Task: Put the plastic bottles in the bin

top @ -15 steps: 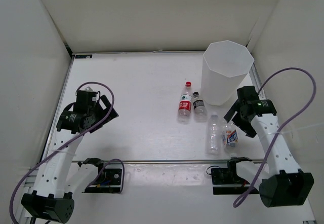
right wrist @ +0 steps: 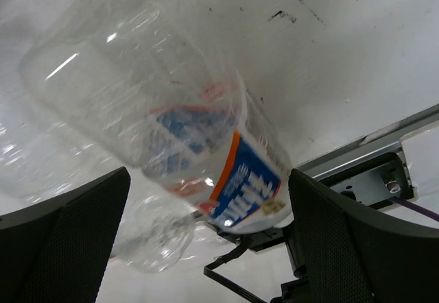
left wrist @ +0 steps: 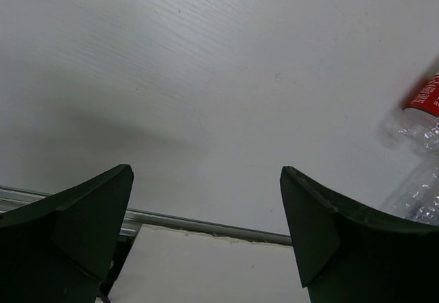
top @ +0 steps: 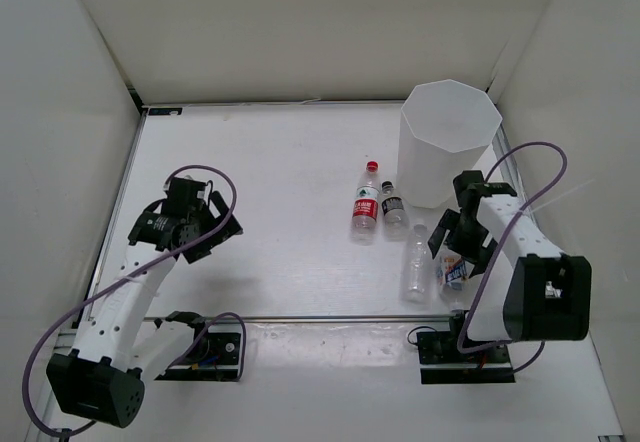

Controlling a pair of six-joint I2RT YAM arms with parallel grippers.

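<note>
My right gripper lowers to the short bottle just below next and closes the open fingers around its blue-white label [top: 455, 271] [right wrist: 240, 182], which already sits between them.
Four plastic bottles lie right of the table's middle: a red-capped one [top: 365, 210], a black-capped one [top: 392, 208], a plain clear one [top: 417, 262] and a short blue-white labelled one [top: 455, 270]. The white bin [top: 447, 142] stands upright behind them. My right gripper [top: 460, 246] is open, low over the short bottle. In the right wrist view that bottle [right wrist: 206, 152] fills the space between the spread fingers of the gripper [right wrist: 206, 227], with no pad touching it. My left gripper [top: 220, 230] hovers open and empty at the left. Its wrist view shows the gripper [left wrist: 206, 214] over bare table and the red-labelled bottle [left wrist: 422, 107] at the right edge.
A metal rail [top: 330, 318] runs across the table, behind both arm bases. White walls enclose the table on three sides. The right arm's purple cable [top: 540, 162] loops beside the bin.
The right arm has swung in towards the bottles and brought its open gripper down around the short labelled bottle. The left gripper has shifted slightly right and down.
</note>
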